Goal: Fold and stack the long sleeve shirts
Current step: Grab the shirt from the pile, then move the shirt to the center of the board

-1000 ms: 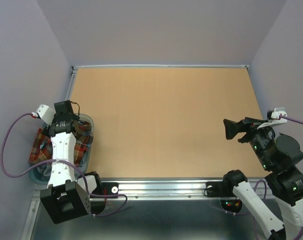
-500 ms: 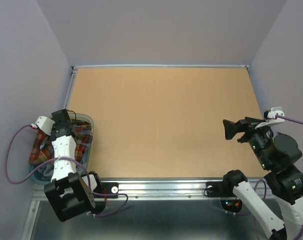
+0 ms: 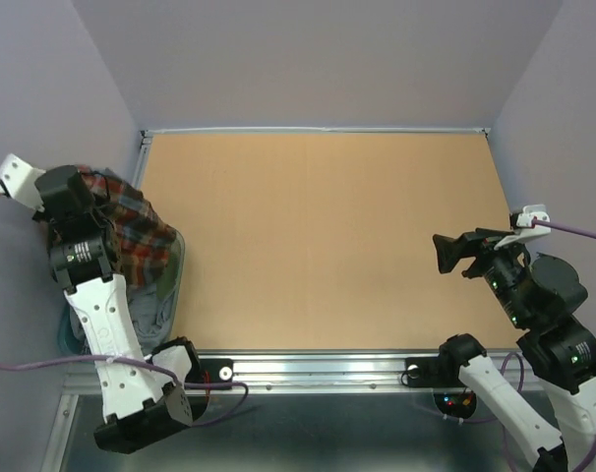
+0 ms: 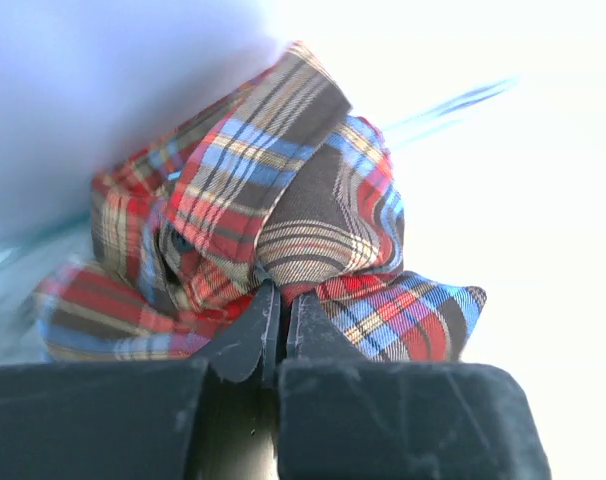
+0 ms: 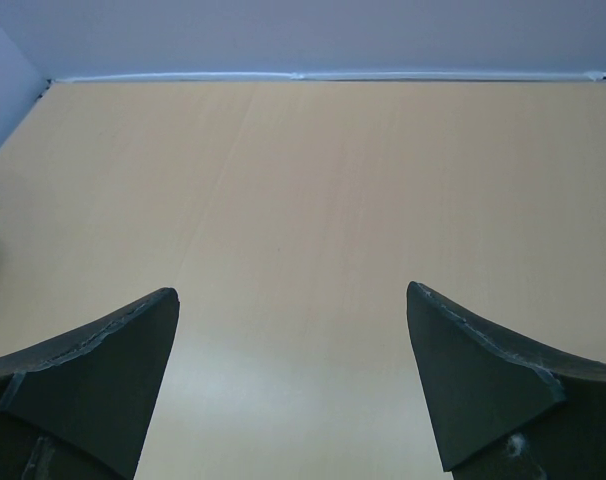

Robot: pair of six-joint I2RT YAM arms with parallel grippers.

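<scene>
Next, my left gripper rises clear of the basket, swings over the table and releases the fold from high up, to throw the shirt across the tabletop's middle, which lies bare.
A long sleeve shirt [image 3: 133, 228] in red, navy and brown plaid hangs bunched over the basket at the table's left edge. My left gripper [image 3: 93, 189] is shut on a fold of it and holds it up. The left wrist view shows the same plaid shirt [image 4: 283, 190] crumpled just past the left gripper [image 4: 281, 300], whose jaws are pressed together on the cloth. My right gripper [image 3: 446, 254] hovers open above the table's right side. In the right wrist view the right gripper [image 5: 293, 295] has only bare tabletop between its fingers.
A teal basket [image 3: 173, 285] stands off the table's left edge, with grey-blue cloth [image 3: 146, 313] in it below the lifted shirt. The tan table [image 3: 318, 236] has a metal rail along its near edge and lilac walls on three sides.
My left gripper shut on the plaid shirt down in the basket, then rose and swung back to the left, pulling the shirt up. The right gripper edged slightly left.
</scene>
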